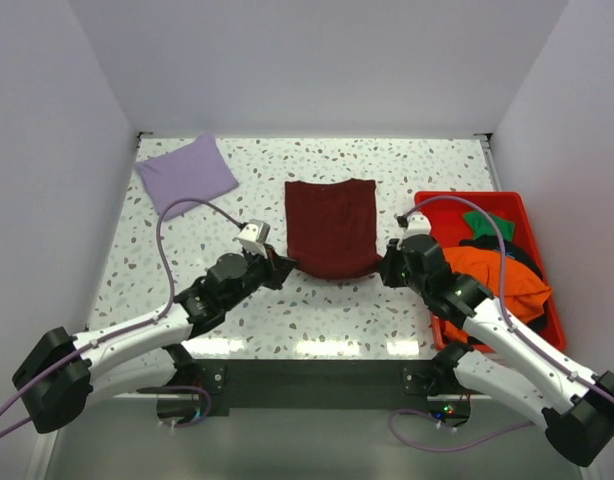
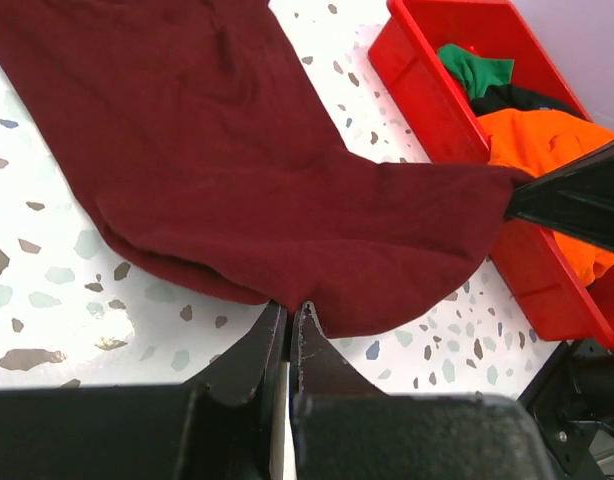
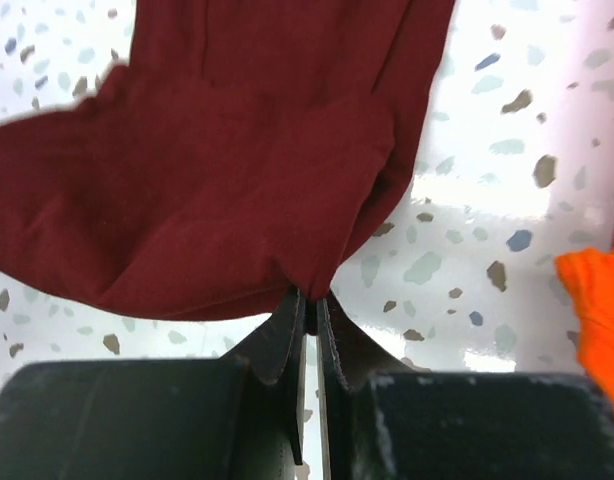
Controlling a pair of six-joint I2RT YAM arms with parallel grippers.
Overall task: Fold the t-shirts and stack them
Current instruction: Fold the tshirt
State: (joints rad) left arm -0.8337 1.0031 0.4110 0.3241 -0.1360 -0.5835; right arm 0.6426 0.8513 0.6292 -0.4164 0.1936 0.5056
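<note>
The far corner of the maroon t-shirt nearer the lavender one is outward of my left gripper, so I will carry the pinched cloth outward and let go of it at that corner.
The dark maroon t-shirt [image 1: 331, 226] lies partly folded in the middle of the table, its near edge lifted. My left gripper [image 1: 283, 265] is shut on its near left corner; the pinched cloth shows in the left wrist view [image 2: 287, 200] above my left gripper [image 2: 291, 306]. My right gripper [image 1: 387, 262] is shut on the near right corner, seen in the right wrist view [image 3: 309, 294] with the maroon t-shirt [image 3: 227, 170] hanging from it. A folded lavender t-shirt [image 1: 186, 172] lies at the far left. Orange [image 1: 492, 280], green [image 1: 489, 222] and black [image 1: 487, 243] t-shirts lie in the red bin.
The red plastic bin [image 1: 427, 202] stands at the right side of the table, close to my right arm; it also shows in the left wrist view [image 2: 427, 95]. White walls close the table on three sides. Speckled tabletop [image 1: 287, 320] shows near the arms.
</note>
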